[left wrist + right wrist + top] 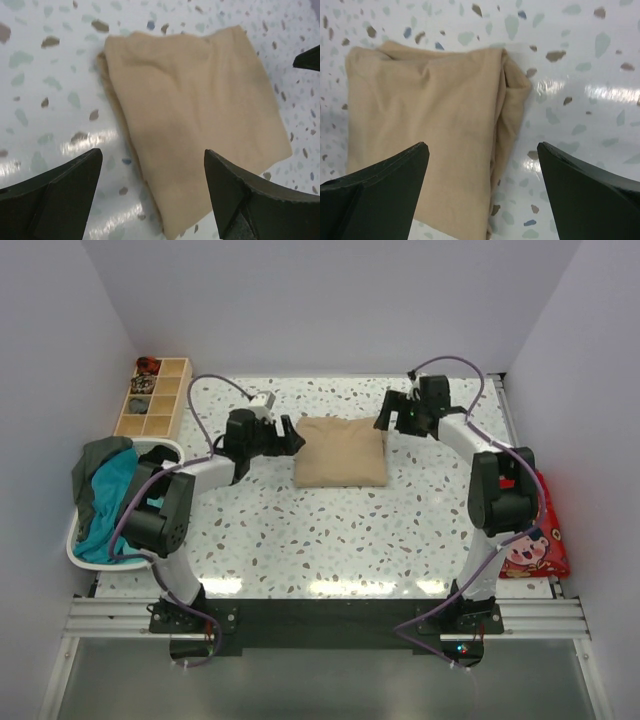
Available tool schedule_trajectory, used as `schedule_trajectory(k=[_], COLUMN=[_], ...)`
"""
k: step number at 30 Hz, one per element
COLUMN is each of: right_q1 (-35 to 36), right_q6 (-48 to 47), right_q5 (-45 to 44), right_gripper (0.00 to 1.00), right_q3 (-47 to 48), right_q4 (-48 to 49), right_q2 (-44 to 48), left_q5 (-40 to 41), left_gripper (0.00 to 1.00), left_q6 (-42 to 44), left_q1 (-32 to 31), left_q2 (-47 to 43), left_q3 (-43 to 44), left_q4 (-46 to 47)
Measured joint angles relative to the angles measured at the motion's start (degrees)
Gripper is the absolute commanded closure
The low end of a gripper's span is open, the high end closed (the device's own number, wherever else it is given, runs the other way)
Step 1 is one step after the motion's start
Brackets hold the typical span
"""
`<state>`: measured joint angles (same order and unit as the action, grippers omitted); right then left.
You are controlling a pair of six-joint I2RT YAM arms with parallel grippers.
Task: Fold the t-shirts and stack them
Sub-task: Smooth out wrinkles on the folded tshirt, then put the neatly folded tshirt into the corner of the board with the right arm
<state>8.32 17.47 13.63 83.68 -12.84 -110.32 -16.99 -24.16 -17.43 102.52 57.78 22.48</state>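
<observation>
I should lower my right gripper next and draw it back onto the shirt's edge nearest the red bag (493,152), since that edge runs below, between its open fingers.
A sandy-beige t-shirt (340,451) lies folded into a neat rectangle in the middle of the table. It also shows in the left wrist view (200,120) and in the right wrist view (425,130). My left gripper (294,436) is open and empty, hovering at the shirt's left edge. My right gripper (388,418) is open and empty, hovering at the shirt's far right corner. A teal t-shirt (108,502) and a dark grey-green one (96,462) lie crumpled in the white basket (160,451) at the left.
A wooden compartment tray (155,397) with small items stands at the far left. A red printed bag (540,530) lies at the table's right edge. White walls enclose the speckled table (330,535).
</observation>
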Motion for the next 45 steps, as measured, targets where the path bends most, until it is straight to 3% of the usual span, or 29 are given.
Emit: schedule_trajectory(k=[8,20,28,31,32,35,36,37,42,45], right_q1=[-1.2,-2.3,0.7,2.6,3.3,5.0,5.3,5.5,5.7,5.7], right_q6=[0.7,3.7,2.5,2.7,3.1,5.2,6.5,7.5,11.3,11.5], right_q5=[4.5,18.2,22.6,23.6,23.8,24.8,25.8,26.6,25.9,21.0], right_gripper=[0.05,0.09,0.15,0.31,0.50,0.78,0.95,1.00,1.00,1.00], right_q3=[-6.2,-2.0,1.2,1.4,1.4,1.0,1.0,0.9,1.9,4.8], right_q4=[-1.7,2.1,0.8,1.3,1.7,3.6,4.3,5.4,6.0,3.8], right_q2=[-1.7,-10.2,-13.0,-13.6,-13.9,-15.6,-16.6,-17.3,-18.3,-18.6], left_q5=[5.1,6.4,4.7,4.0,3.9,3.6,3.5,3.4,2.6,2.0], left_gripper=[0.11,0.11,0.12,0.12,0.12,0.12,0.12,0.12,0.12,0.12], left_q6=[-0.5,-0.5,-1.4,-1.9,-1.9,-2.0,-2.0,-2.1,-2.2,-2.3], left_q1=[-1.5,-1.5,-1.5,-1.5,-1.5,-1.5,-1.5,-1.5,-1.5,-1.5], left_q2=[-3.7,-5.9,-1.5,0.2,0.4,0.5,0.5,0.5,0.5,0.2], left_q3=[-10.0,-10.4,-9.1,-8.6,-8.6,-8.5,-8.5,-8.5,-8.5,-8.5], left_q4=[-4.0,-3.9,-2.1,-1.9,-1.9,-1.8,-1.7,-1.6,-0.8,-0.7])
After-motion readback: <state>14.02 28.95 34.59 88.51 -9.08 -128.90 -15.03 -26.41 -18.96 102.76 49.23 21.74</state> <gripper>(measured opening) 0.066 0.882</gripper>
